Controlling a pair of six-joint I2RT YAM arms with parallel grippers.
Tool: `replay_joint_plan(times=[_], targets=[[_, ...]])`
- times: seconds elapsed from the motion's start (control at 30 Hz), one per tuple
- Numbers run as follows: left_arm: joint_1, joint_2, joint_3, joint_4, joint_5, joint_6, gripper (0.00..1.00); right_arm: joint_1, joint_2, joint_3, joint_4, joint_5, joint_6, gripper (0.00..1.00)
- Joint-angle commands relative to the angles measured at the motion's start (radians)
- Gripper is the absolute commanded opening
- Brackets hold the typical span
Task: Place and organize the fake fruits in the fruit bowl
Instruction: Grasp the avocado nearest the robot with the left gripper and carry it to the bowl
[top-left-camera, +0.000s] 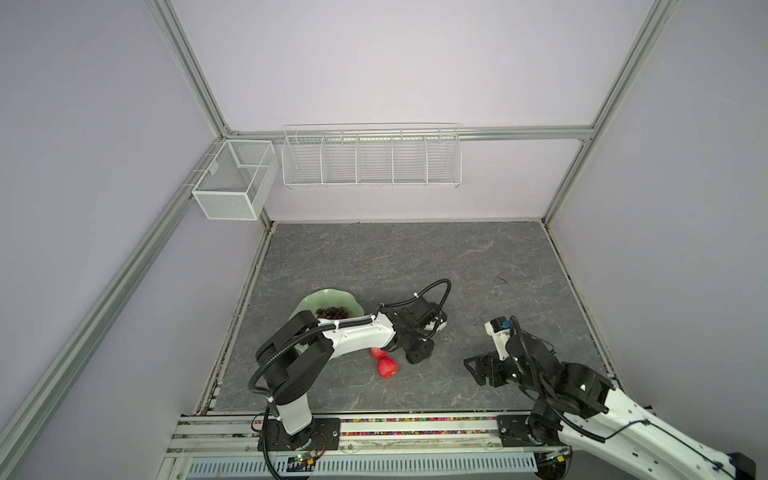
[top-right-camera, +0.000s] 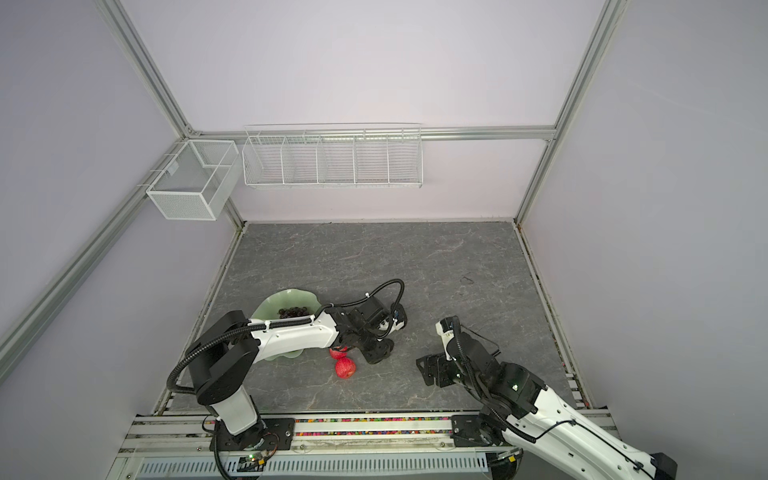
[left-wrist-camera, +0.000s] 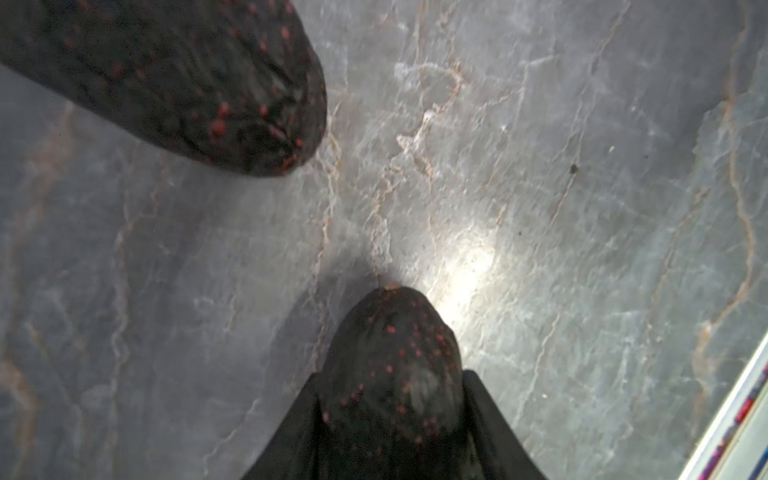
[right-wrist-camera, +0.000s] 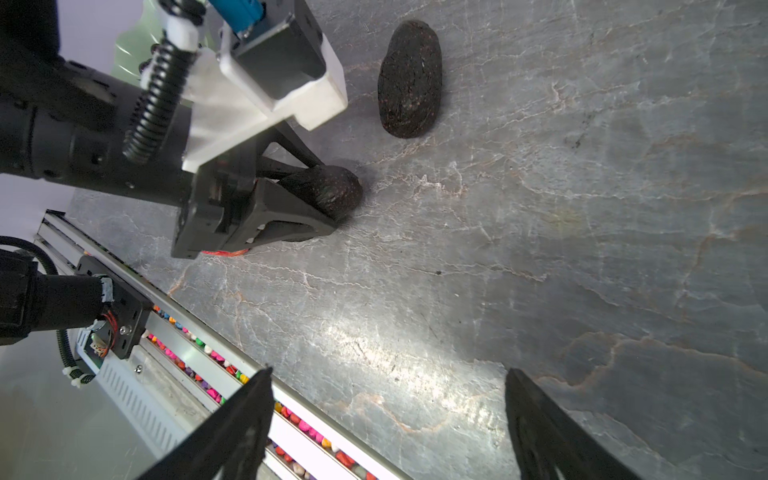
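The left gripper lifts the avocado next, swings over the bowl's bare part beside the grapes and releases it, as the fruit bowl lies beyond the apples from the gripper.
A rough blackish avocado (left-wrist-camera: 390, 365) sits between my left gripper's (left-wrist-camera: 392, 376) two black fingers, which press on both its sides; the right wrist view shows this avocado (right-wrist-camera: 328, 191) low against the grey table. A second avocado (right-wrist-camera: 409, 79) lies loose just beyond it. Two red apples (top-left-camera: 387, 367) rest beside the left gripper (top-left-camera: 419, 353). The pale green fruit bowl (top-left-camera: 328, 297) holds the dark grapes (top-left-camera: 331, 311), partly behind the left arm. My right gripper (top-left-camera: 473, 372) hovers open and holds nothing, to the right of the fruit.
White wire baskets (top-left-camera: 370, 160) hang on the back wall, well above the table. A metal rail with coloured beads (right-wrist-camera: 232, 374) runs along the table's front edge, close to the right gripper (right-wrist-camera: 388, 415).
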Motion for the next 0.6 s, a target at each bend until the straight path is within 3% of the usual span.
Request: replay_joint_plan(times=[0.0,0.07,0.23,0.43,0.57], targets=[[-0.003,-0.082,0.004,0.040,-0.028,-0.023,0.37,0.003,0.058,0.050,0.043,0.025,-0.056,0.88],[0.002,-0.150,0.005,0.033,-0.065,-0.057,0.36,0.003,0.090,0.066,0.065,0.016,-0.069,0.88],[0.086,-0.367,-0.040,-0.034,-0.283,-0.226,0.36,0.007,0.130,0.071,0.231,-0.083,-0.109,0.88],[0.346,-0.612,-0.158,-0.240,-0.510,-0.533,0.33,0.046,0.291,0.128,0.453,-0.199,-0.179,0.88],[0.492,-0.643,-0.190,-0.375,-0.543,-0.620,0.35,0.105,0.471,0.226,0.544,-0.231,-0.226,0.88]])
